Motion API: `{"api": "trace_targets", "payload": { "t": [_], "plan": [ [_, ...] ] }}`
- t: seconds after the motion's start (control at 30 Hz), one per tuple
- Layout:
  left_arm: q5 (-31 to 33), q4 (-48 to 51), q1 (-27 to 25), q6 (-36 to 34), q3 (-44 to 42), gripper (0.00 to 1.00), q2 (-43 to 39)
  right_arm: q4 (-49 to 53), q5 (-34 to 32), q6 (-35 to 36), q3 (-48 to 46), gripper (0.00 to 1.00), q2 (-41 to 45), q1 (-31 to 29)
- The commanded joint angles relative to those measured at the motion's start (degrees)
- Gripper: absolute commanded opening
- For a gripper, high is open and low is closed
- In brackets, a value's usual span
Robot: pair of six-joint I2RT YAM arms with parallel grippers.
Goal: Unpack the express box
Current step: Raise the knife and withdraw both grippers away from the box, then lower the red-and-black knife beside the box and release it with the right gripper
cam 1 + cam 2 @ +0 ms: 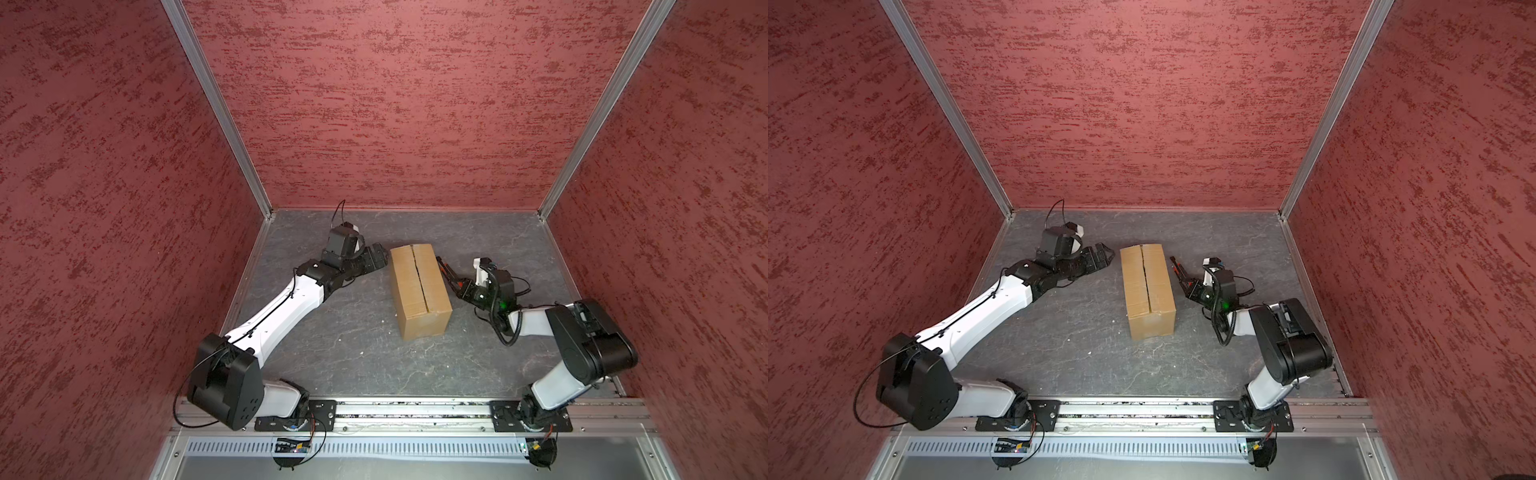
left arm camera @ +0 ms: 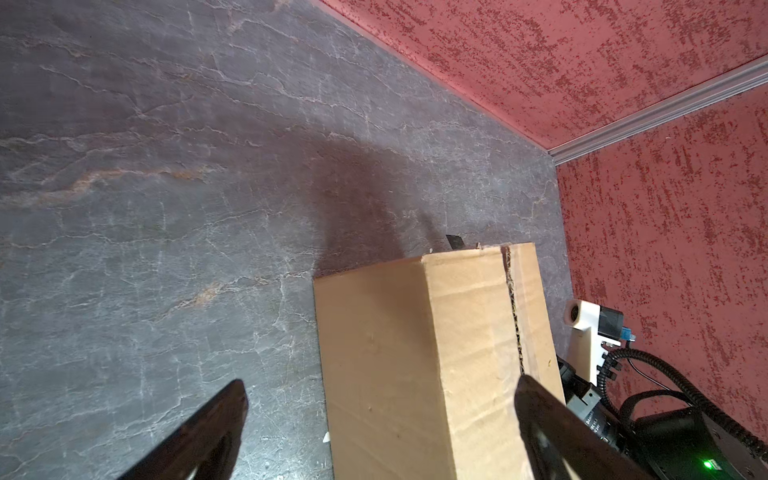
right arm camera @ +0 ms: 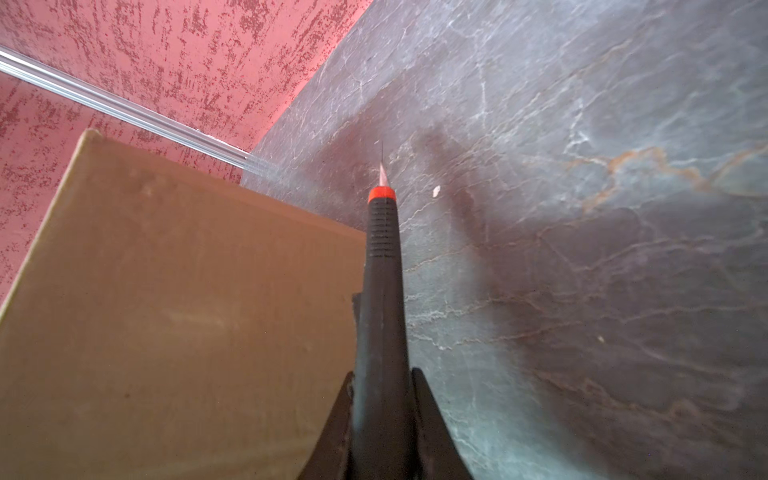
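I should lower the knife in my right gripper away from the box's long side and release it on the bare tabletop alongside, as the centre seam already gapes.
The express box lies in the middle of the dark table, its top flaps flat and a centre seam running along its length. My left gripper is open beside the box's far left end, not touching it. In the left wrist view the box shows between the spread fingers of that gripper. My right gripper is shut on a red-and-black utility knife. The knife's blade points toward the back wall, along the box's right side.
Red textured walls close the table in at the back and on both sides. An aluminium rail carrying both arm bases runs along the front edge. Small white scraps lie on the table near the blade.
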State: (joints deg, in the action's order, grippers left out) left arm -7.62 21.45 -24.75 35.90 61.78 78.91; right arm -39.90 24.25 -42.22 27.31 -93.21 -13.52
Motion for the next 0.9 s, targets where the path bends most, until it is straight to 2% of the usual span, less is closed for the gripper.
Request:
{"api": "trace_targets", "payload": {
  "t": [0.0,0.33,0.57,0.87],
  "plan": [
    [-0.38,-0.67,-0.21,-1.35,1.54,1.0,0.45,-4.23,-0.94,-1.61,-1.17,0.0,-0.36,0.64],
    [-0.91,0.74,-0.21,-2.14,2.61,1.0,1.19,-5.33,-4.78,-3.03,-3.92,0.0,-1.27,1.47],
    [-0.62,1.68,-0.38,-1.97,3.75,1.0,2.12,-9.4,-4.67,-4.61,-5.75,0.03,-4.36,1.74],
    [-0.18,1.34,-0.47,-1.89,3.32,1.0,2.38,-13.65,-4.81,-6.41,-7.45,0.17,-6.83,1.74]
  ]
}}
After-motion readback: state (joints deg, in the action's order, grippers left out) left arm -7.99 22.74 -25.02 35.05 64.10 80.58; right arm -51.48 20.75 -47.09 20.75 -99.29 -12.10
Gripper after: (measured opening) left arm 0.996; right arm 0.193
